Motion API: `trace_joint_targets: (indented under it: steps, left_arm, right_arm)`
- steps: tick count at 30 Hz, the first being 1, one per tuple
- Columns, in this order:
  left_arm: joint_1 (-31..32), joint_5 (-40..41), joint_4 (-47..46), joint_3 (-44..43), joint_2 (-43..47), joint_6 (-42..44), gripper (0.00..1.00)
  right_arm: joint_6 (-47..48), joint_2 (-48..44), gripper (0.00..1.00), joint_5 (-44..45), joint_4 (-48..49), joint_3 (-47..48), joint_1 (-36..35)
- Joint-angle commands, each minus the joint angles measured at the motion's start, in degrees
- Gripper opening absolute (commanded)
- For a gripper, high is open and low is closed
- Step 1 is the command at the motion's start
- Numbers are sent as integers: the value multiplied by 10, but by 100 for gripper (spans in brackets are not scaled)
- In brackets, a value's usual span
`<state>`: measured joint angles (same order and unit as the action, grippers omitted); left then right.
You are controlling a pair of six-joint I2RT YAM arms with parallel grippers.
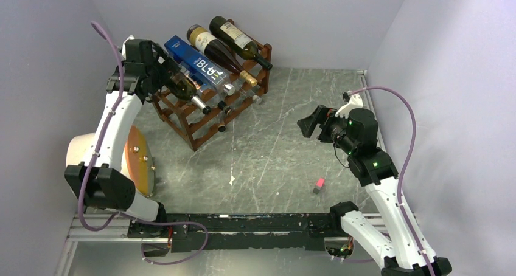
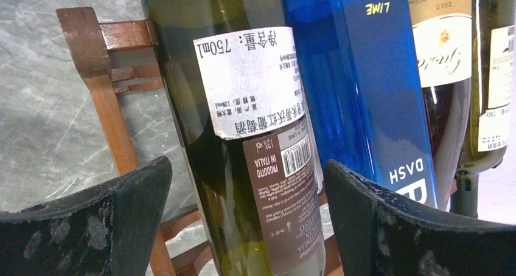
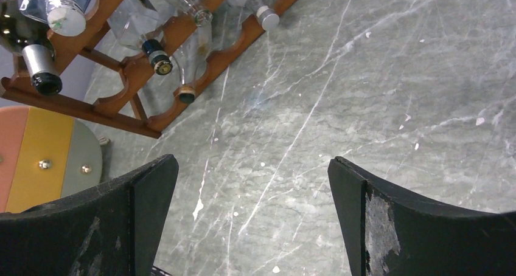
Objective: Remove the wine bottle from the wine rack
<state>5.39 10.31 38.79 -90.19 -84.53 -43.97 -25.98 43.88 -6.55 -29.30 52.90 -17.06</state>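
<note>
I will move my left gripper down next and close it on the body of the dark green wine bottle, where its white and brown labels meet [image 2: 252, 139], because that part is below with gaps beside both fingers.
The reddish-brown wine rack [image 1: 204, 119] stands at the back left of the table, several bottles lying on it. A dark green wine bottle [image 1: 184, 88] lies at the rack's left end. My left gripper [image 1: 165, 75] is open and straddles that bottle's body. In the left wrist view the bottle [image 2: 243, 136], with white and brown labels, sits between my fingers with gaps on both sides of my left gripper [image 2: 246, 168]. A rack post [image 2: 97, 69] shows on the left. My right gripper [image 1: 309, 123] is open and empty over bare table [image 3: 252, 166], with the rack [image 3: 152, 69] far off.
A blue bottle [image 1: 198, 62] and two more wine bottles [image 1: 216, 48] [image 1: 240, 40] lie beside the green one. An orange and yellow disc [image 1: 137, 160] leans by the left arm. A small pink block [image 1: 318, 185] lies near the right arm. Walls close in on three sides.
</note>
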Motion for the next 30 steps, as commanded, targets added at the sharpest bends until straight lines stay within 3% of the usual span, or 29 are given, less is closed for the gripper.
trace_joint_targets:
  steps: [1, 9, 17, 25, 30]
  left_arm:
    - [-4, 0, -17, -13, -8, -23, 98]
    - [-5, -11, -18, -5, -32, -41, 100]
    - [-4, -13, -37, 9, -23, -45, 86]
    - [-12, -27, -67, 32, 18, -46, 55]
    - [-41, -61, -155, 109, 89, -50, 37]
  right_arm:
    - [11, -4, 100, 16, -12, 7, -3]
    - [8, -3, 100, 13, -6, 0, -3]
    - [12, -4, 100, 25, -11, 4, -3]
    - [11, 0, 100, 25, -11, 8, -3]
    - [8, -1, 100, 29, -5, 7, -3]
